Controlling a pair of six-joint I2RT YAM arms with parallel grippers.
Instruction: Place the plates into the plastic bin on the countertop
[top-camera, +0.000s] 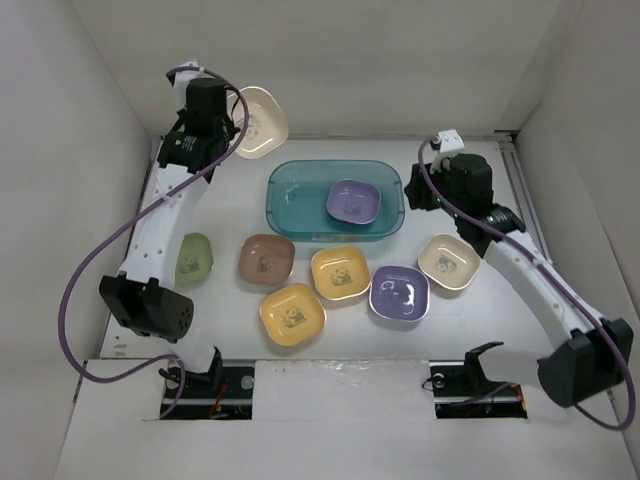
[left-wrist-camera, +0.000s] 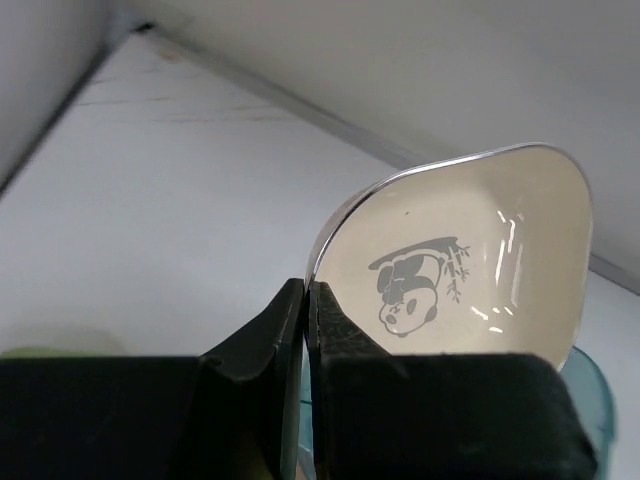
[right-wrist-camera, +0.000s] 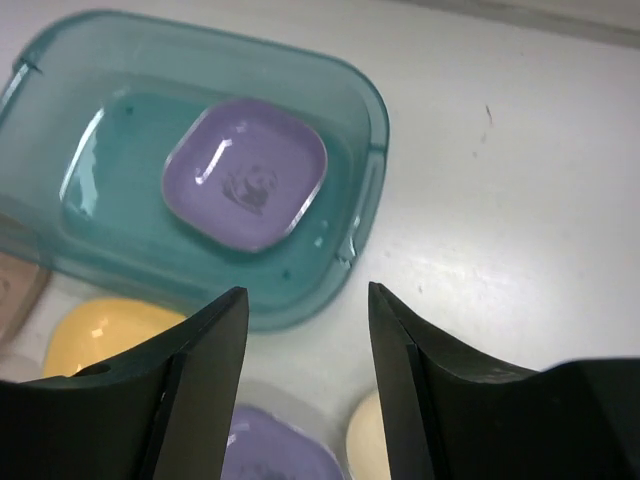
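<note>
My right gripper is due to move back and down next onto the purple plate's rim (top-camera: 427, 292) (right-wrist-camera: 335, 467), on the side away from the yellow plates, as the purple plate is outside the bin.
My left gripper (top-camera: 228, 128) is shut on the rim of a cream plate (top-camera: 260, 122) with a panda print and holds it tilted in the air, behind and left of the teal plastic bin (top-camera: 290, 205). In the left wrist view the fingers (left-wrist-camera: 306, 292) pinch that plate's edge (left-wrist-camera: 470, 260). A lavender plate (top-camera: 353, 200) lies in the bin, also in the right wrist view (right-wrist-camera: 245, 172). My right gripper (top-camera: 413, 196) is open and empty just right of the bin (right-wrist-camera: 365, 110). Pale green (top-camera: 194, 258), brown (top-camera: 266, 259), yellow (top-camera: 339, 275), yellow-orange (top-camera: 292, 314), purple (top-camera: 399, 293) and cream (top-camera: 448, 262) plates lie on the countertop.
White walls close in the countertop (top-camera: 470, 320) at the back and both sides. The loose plates form a row in front of the bin. The arm bases stand at the near edge.
</note>
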